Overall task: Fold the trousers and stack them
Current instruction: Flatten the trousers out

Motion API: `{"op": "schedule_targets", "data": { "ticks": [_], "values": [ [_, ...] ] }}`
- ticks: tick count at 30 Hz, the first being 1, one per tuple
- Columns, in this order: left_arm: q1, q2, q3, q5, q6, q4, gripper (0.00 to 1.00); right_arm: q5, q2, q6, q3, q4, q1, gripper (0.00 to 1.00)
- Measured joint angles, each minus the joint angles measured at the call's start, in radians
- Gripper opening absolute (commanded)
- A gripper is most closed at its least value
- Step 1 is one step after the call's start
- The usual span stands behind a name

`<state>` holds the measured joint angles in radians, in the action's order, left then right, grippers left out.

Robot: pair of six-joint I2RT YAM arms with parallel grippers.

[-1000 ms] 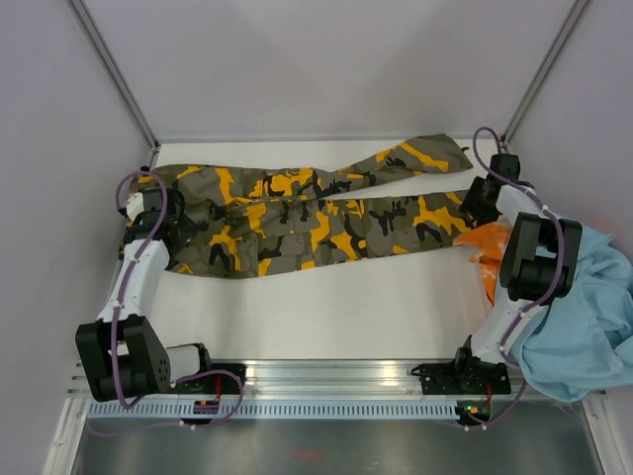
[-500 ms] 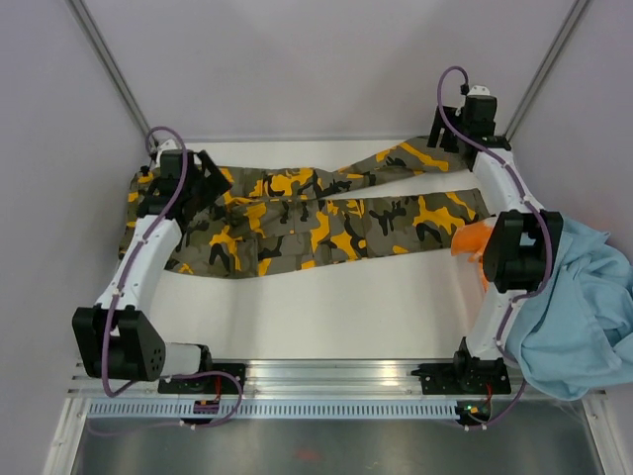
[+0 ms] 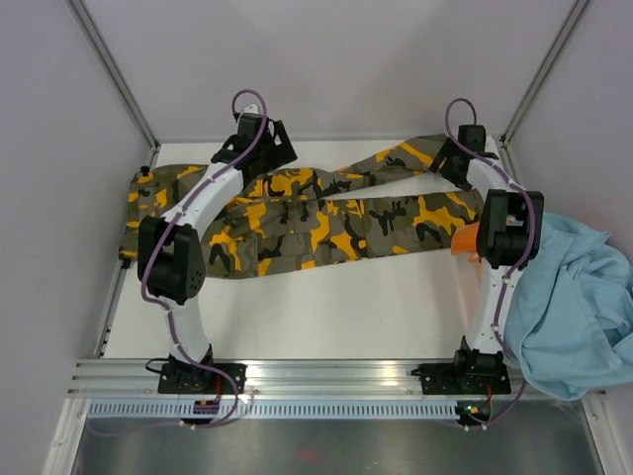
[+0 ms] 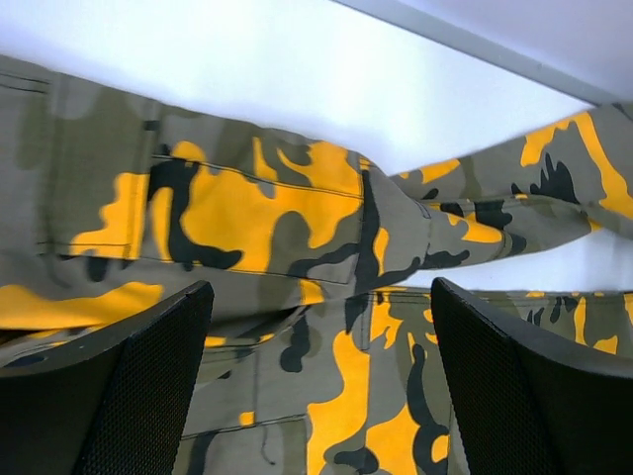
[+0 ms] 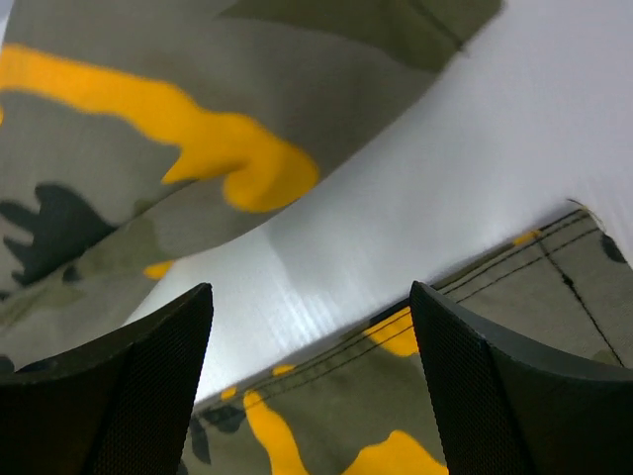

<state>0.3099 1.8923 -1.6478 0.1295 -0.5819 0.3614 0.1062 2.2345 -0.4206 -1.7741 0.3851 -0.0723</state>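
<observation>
Next, as the far leg's end lies outward of my right gripper and below it, I need to bring the open fingers outward and down onto that leg's near edge.
The camouflage trousers lie flat across the table, waist at the left and both legs running right. The far leg crosses up toward the back right corner. My left gripper hovers open over the far edge of the seat area. In the left wrist view its gripper stands wide above the cloth, holding nothing. My right gripper hangs open between the two leg ends. In the right wrist view that gripper is over bare white table, with the near leg's hem just below.
A light-blue garment is heaped at the right edge, partly off the table, and an orange garment peeks out beside the right arm. An aluminium rail runs along the near edge. Grey walls close in the back and sides.
My left arm swung from the waistband at the far left to the back middle. My right gripper opened, let go of the leg end, rose, then came down between the legs.
</observation>
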Motion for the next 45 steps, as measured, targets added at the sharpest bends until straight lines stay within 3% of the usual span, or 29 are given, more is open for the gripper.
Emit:
{"op": "schedule_targets", "data": {
  "ticks": [5, 10, 16, 19, 20, 22, 27, 34, 40, 45],
  "values": [
    [0.041, 0.079, -0.051, -0.001, -0.001, 0.003, 0.95, 0.001, 0.004, -0.146, 0.054, -0.079, -0.070, 0.86],
    [0.040, 0.122, -0.059, -0.002, -0.005, 0.003, 0.95, 0.005, 0.040, -0.218, -0.011, -0.123, -0.077, 0.85],
    [0.038, 0.156, -0.081, -0.001, -0.006, 0.003, 0.96, -0.005, 0.096, -0.315, -0.024, -0.193, -0.072, 0.77],
    [0.038, 0.164, -0.089, -0.001, -0.006, 0.003, 0.96, -0.008, 0.119, -0.350, -0.029, -0.236, -0.075, 0.44],
    [0.038, 0.164, -0.089, 0.000, -0.006, 0.003, 0.96, -0.008, 0.124, -0.365, -0.029, -0.243, -0.076, 0.23],
    [0.038, 0.164, -0.092, 0.003, -0.005, 0.005, 0.96, -0.008, 0.132, -0.371, -0.029, -0.241, -0.076, 0.01],
    [0.038, 0.164, -0.094, 0.033, -0.003, 0.015, 0.96, 0.029, 0.089, -0.333, 0.024, -0.230, -0.076, 0.00],
    [0.038, 0.125, -0.053, 0.072, 0.001, 0.037, 0.97, 0.037, -0.148, -0.188, 0.035, -0.025, -0.071, 0.00],
    [0.038, 0.048, 0.018, 0.079, 0.006, 0.053, 0.98, -0.026, -0.157, -0.062, -0.285, 0.274, -0.052, 0.00],
    [0.038, 0.017, 0.030, 0.080, 0.013, 0.055, 0.98, -0.174, 0.014, -0.005, -0.597, 0.465, -0.066, 0.01]
  ]
}}
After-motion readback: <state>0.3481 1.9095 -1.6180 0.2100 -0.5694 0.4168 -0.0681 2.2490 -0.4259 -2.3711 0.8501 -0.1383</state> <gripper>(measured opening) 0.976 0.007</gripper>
